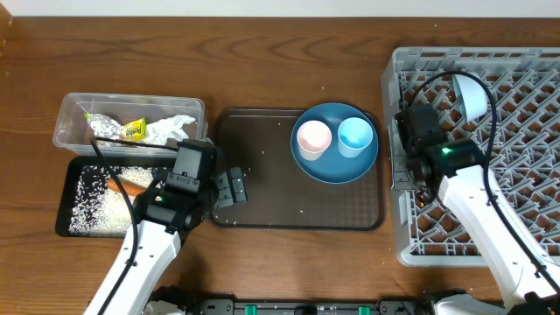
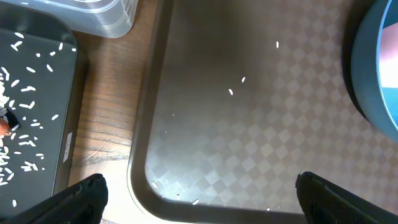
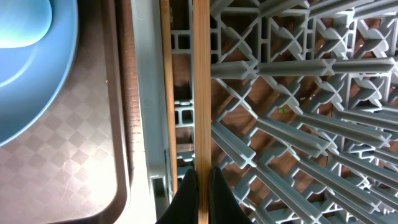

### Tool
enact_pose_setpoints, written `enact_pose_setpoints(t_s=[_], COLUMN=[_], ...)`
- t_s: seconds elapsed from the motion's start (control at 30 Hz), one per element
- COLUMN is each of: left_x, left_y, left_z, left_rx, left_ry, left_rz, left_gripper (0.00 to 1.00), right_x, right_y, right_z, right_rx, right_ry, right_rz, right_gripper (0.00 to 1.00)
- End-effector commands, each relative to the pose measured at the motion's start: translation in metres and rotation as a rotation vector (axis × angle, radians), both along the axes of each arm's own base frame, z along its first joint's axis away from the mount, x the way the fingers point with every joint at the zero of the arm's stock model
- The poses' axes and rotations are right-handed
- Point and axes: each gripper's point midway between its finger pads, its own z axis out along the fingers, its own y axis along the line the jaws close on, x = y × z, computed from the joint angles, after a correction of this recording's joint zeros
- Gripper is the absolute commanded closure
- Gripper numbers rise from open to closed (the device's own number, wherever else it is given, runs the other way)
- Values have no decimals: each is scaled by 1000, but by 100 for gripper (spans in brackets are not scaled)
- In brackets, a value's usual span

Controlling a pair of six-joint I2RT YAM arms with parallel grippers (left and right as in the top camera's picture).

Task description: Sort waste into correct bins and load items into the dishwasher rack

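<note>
Next, my left gripper swings away from my base across the serving tray to the pink cup's rim facing the tub.
My left gripper (image 1: 229, 185) (image 2: 200, 193) is open and empty over the front left corner of the dark brown serving tray (image 1: 262, 206). The clear tub (image 1: 72, 107) holds crumpled foil (image 1: 109, 128) and tissue (image 1: 171, 128). The black tray (image 1: 63, 206) holds rice (image 1: 92, 197) and the carrot (image 1: 131, 185). The blue plate (image 1: 335, 166) carries the pink cup (image 1: 314, 137) and the light blue cup (image 1: 354, 136). My right gripper (image 1: 407, 179) (image 3: 200, 180) is shut on a wooden chopstick (image 3: 201, 93) at the left wall of the grey rack (image 1: 490, 254). A second chopstick (image 3: 165, 74) runs parallel beside it. The white bowl (image 1: 472, 94) stands in the rack.
A few loose rice grains (image 2: 231, 91) lie on the serving tray (image 2: 261, 137). The tub's corner (image 2: 106, 18) and the black tray (image 2: 37, 93) sit to the left in the left wrist view. The rack's lattice (image 3: 298, 93) fills the right of the right wrist view.
</note>
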Motion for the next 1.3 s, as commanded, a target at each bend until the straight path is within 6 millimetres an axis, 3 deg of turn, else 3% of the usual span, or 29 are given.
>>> enact_pose_setpoints(t_s=[0.0, 0.13, 0.3, 0.6, 0.67, 0.73, 0.77, 0.83, 1.27], left_x=[-1, -1, -1, -1, -1, -1, -1, -1, -1], left_y=[2, 2, 2, 2, 2, 2, 2, 2, -4], left_z=[-3, -3, -3, -3, -3, -3, -3, -3, -2], left_rx=[17, 17, 17, 17, 17, 17, 16, 16, -15], left_ry=[9, 9, 9, 9, 9, 9, 9, 9, 9], left_rz=[-1, -1, -1, -1, -1, -1, -1, -1, -16], left_gripper=[1, 1, 1, 1, 1, 1, 1, 1, 1], right_x=[0, 0, 0, 0, 0, -1, -1, -1, -2], right_y=[-4, -4, -4, -2, 0, -1, -1, -1, 0], right_z=[0, 0, 1, 0, -1, -1, -1, -1, -1], right_rx=[-19, -18, -19, -7, 3, 2, 2, 2, 4], right_ry=[-3, -5, -5, -2, 1, 3, 4, 4, 6], right_rz=[3, 3, 3, 5, 8, 8, 8, 8, 9], right_gripper=[99, 98, 73, 65, 55, 32, 26, 1, 1])
